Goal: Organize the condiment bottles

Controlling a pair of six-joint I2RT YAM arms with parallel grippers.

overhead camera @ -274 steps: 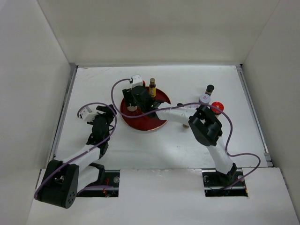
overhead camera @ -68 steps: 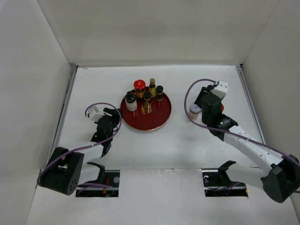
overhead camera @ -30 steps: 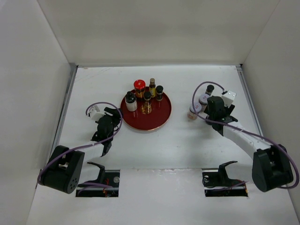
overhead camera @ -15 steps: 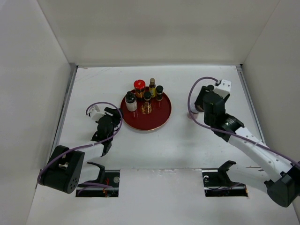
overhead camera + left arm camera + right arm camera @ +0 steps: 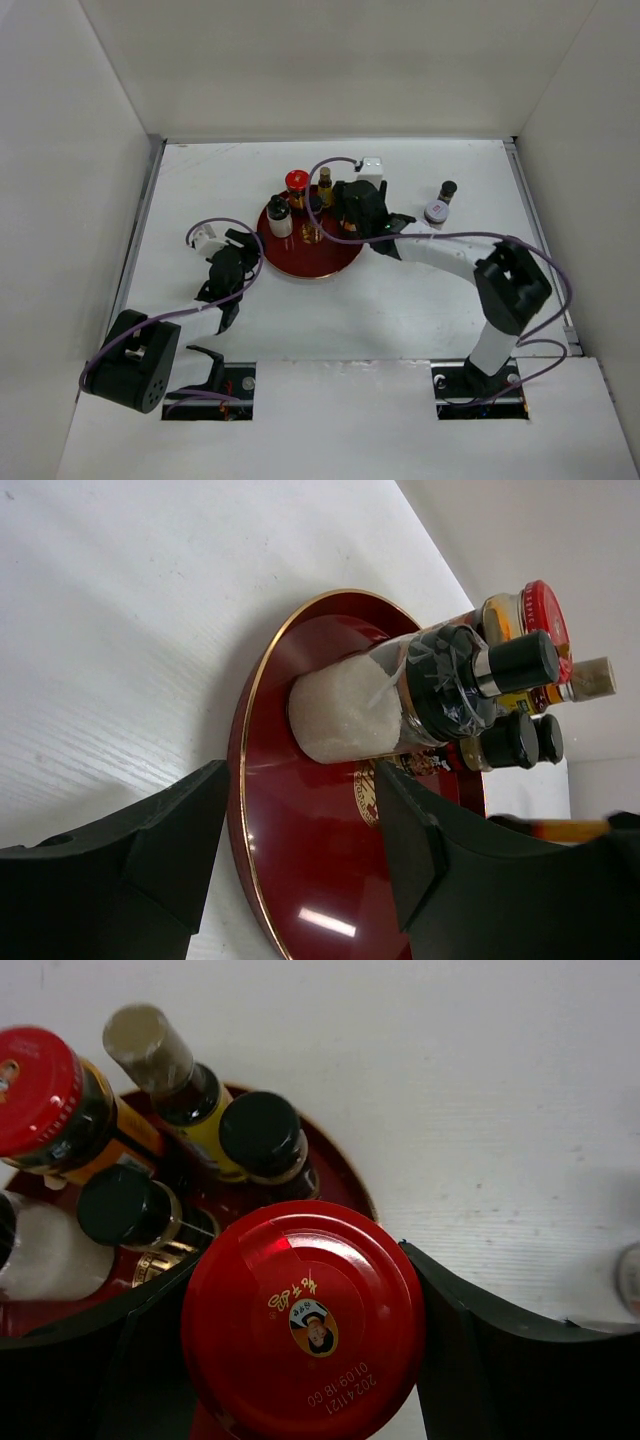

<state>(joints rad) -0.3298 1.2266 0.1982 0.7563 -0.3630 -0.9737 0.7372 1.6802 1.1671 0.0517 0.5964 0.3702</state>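
Observation:
My right gripper lowers the second red-capped jar onto the free part of the tray's bottom beside the black-capped bottles next and releases it, since that spot lies below the gripper.
The red tray (image 5: 300, 262) holds a red-capped jar (image 5: 296, 183), a gold-capped bottle (image 5: 325, 179), a white-filled bottle with a black cap (image 5: 278, 214) and a black-capped bottle (image 5: 315, 205). My right gripper (image 5: 352, 214) hangs over the tray's right side. In the right wrist view it (image 5: 300, 1335) is shut on a second red-capped jar (image 5: 303, 1320), held beside two black-capped bottles (image 5: 262, 1135). A black-capped bottle (image 5: 447, 190) and a white-capped jar (image 5: 435, 212) stand on the table to the right. My left gripper (image 5: 237, 256) is open and empty at the tray's left edge (image 5: 243, 780).
White walls close in the table on the left, back and right. The right arm's forearm (image 5: 450, 255) stretches across the table from the right base to the tray. Purple cables loop above both wrists.
My right arm has swung left from the right side of the table to the tray, carrying the red-capped jar. The left arm has moved slightly.

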